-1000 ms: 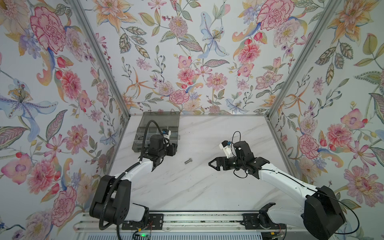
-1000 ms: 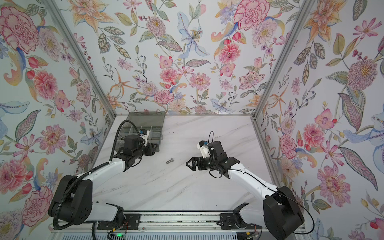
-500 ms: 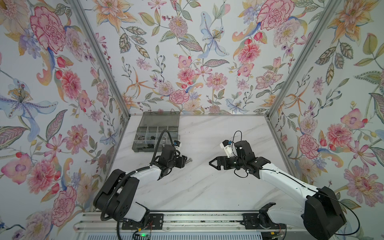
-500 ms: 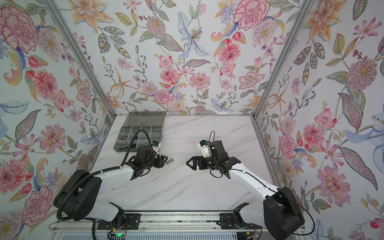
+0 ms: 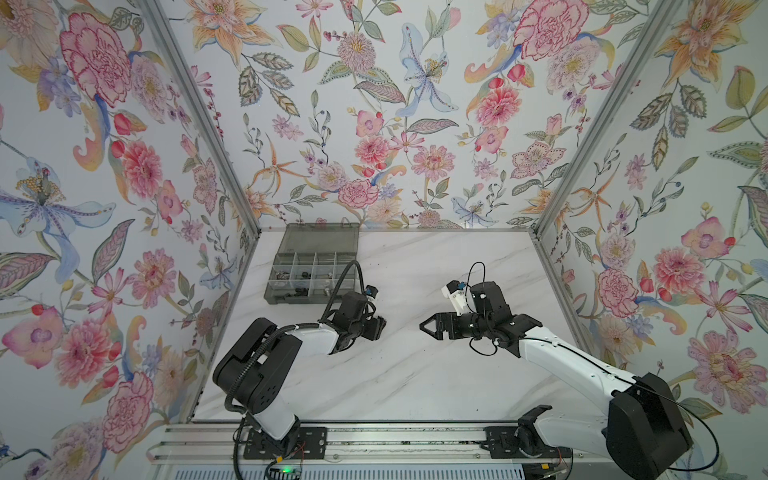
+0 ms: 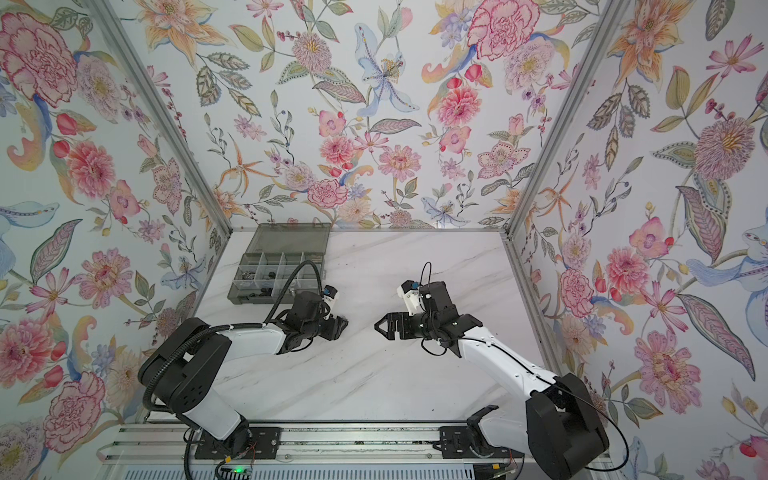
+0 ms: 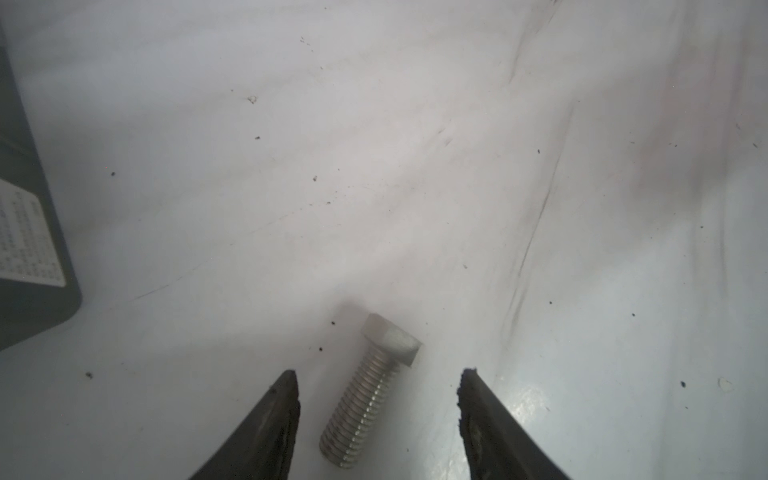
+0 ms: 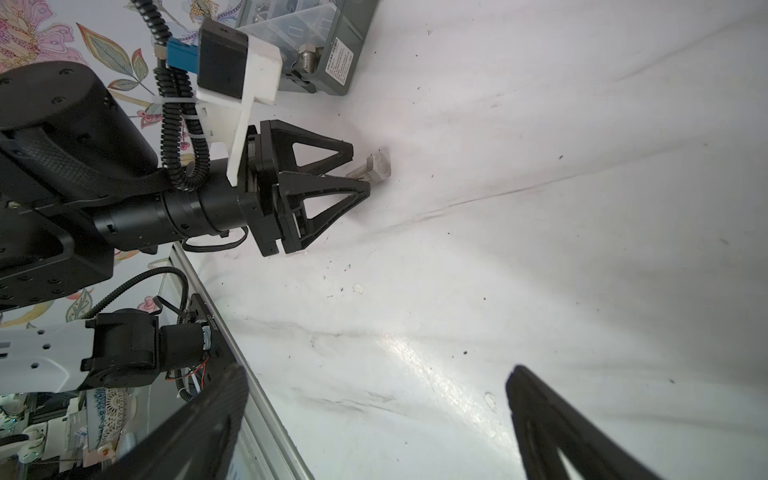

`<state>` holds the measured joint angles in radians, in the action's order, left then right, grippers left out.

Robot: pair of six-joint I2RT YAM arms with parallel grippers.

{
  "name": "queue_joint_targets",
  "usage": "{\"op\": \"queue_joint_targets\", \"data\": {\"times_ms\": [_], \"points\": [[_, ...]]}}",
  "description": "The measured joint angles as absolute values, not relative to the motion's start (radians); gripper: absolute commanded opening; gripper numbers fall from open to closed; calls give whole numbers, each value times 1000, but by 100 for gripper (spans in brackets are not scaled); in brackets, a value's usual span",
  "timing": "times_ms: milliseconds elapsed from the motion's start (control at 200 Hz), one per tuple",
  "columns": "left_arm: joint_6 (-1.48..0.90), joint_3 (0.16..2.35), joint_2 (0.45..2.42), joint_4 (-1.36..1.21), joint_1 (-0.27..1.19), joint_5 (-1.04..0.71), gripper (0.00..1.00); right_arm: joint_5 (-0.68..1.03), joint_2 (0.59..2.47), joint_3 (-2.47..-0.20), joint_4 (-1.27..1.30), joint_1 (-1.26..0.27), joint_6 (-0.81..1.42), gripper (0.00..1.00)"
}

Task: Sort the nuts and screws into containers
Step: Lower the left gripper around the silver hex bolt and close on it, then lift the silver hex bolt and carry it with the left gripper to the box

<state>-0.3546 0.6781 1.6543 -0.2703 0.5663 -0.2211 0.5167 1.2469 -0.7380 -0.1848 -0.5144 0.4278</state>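
The threaded shank (image 7: 360, 409) is just below my left gripper, already between its open fingers, so I should next lower that gripper slightly and close it straight across the shank.
A silver hex-head screw (image 7: 370, 386) lies flat on the white marble table, apart from the box. My left gripper (image 7: 379, 374) is open and low over it, one finger on each side of the threaded shank and neither touching. The right wrist view shows the same: the left gripper (image 8: 357, 170) straddles the screw (image 8: 374, 168). In both top views the left gripper (image 5: 376, 326) (image 6: 338, 326) hides the screw. My right gripper (image 5: 428, 326) (image 6: 382, 326) (image 8: 374, 374) hovers open and empty, facing the left one. The containers (image 5: 286, 300) (image 6: 245, 300) hold small dark and silver parts (image 5: 299, 276), including a silver screw (image 8: 306, 58); nuts are too small to make out.
The grey organiser box (image 8: 345, 50) (image 7: 25, 249) stands at the back left with its lid (image 5: 320, 239) open flat against the rear wall. Floral walls close in three sides. A metal rail (image 5: 374, 440) runs along the front edge.
My left arm has swung from over the box to the middle of the table and come down with its jaws around the loose screw. The right arm has not moved.
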Motion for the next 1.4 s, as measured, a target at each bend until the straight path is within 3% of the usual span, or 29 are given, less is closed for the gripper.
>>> {"op": "queue_joint_targets", "data": {"times_ms": [300,440,661,736,781,1046,1221,1401], "points": [[-316,685,1672,-244,568,-173,58,517,1243,-737,-184,-514,428,99],[-290,706,1697,-240,568,-168,40,517,1241,-735,-184,-514,428,99],[-269,716,1710,-239,568,-168,29,517,1228,-719,-181,-509,428,99],[-264,716,1710,-237,568,-167,17,517,1228,-718,-181,-505,428,99],[-262,716,1710,-236,568,-167,0,517,1227,-718,-182,-503,428,99],[-270,691,1679,-246,568,-138,0,520,1222,-718,-181,-503,428,99],[-268,694,1561,-195,547,-127,0,521,1212,-715,-179,-502,429,99],[-260,763,1454,-168,414,-158,0,525,1211,-705,-173,-501,436,99]]}}
